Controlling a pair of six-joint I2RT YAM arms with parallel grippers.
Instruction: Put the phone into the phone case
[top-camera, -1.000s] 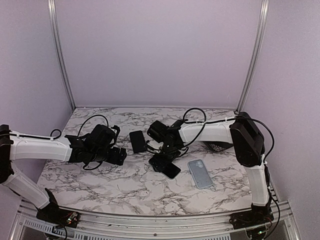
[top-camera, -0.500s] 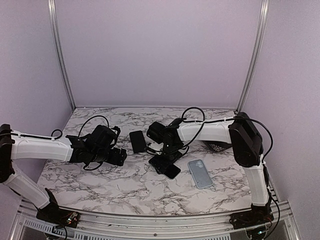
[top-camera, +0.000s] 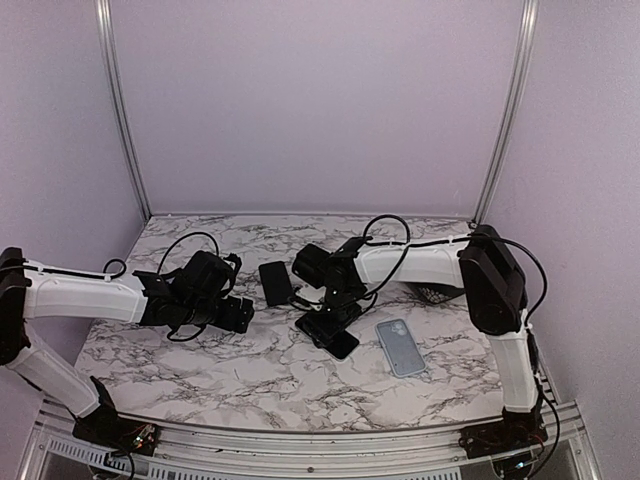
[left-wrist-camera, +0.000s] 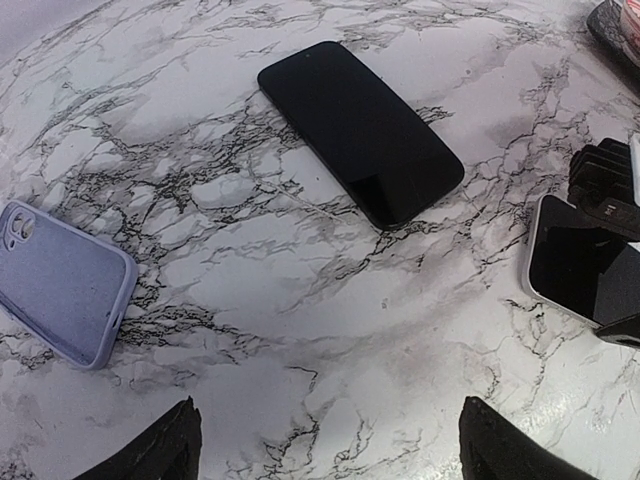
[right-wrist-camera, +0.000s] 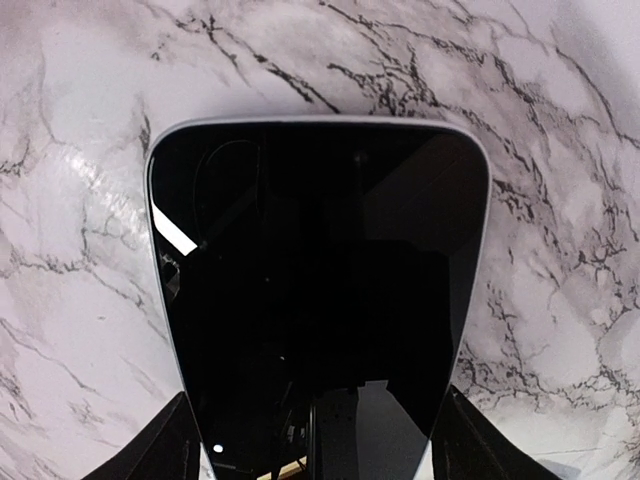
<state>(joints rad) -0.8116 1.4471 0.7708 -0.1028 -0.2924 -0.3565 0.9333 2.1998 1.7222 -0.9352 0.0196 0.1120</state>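
Next, my right gripper turns and carries the phone onto the light blue phone case (top-camera: 400, 347) to release it, as the phone case lies to the gripper's right in the top view.
A phone (right-wrist-camera: 320, 290) with a dark screen and silver rim lies face up on the marble table (top-camera: 250, 370). My right gripper (right-wrist-camera: 322, 440) straddles its near end, one finger against each long side. From above, that gripper (top-camera: 328, 306) sits over the phone (top-camera: 338, 338). The lilac phone case (top-camera: 400, 347) lies flat just right of it; the case (left-wrist-camera: 55, 280) in the left wrist view is another one, hidden from above by the left arm. My left gripper (left-wrist-camera: 325, 440) hovers open and empty over bare marble, left of centre (top-camera: 238, 316).
A second, all-black phone (top-camera: 276, 283) lies between the two arms, the same phone (left-wrist-camera: 360, 130) seen from the left wrist. A dark object (top-camera: 436, 293) sits behind the right arm. Purple walls close off the back and sides.
The right gripper's fingers have narrowed onto the phone's sides and the wrist has shifted slightly left. The left arm has stayed put.
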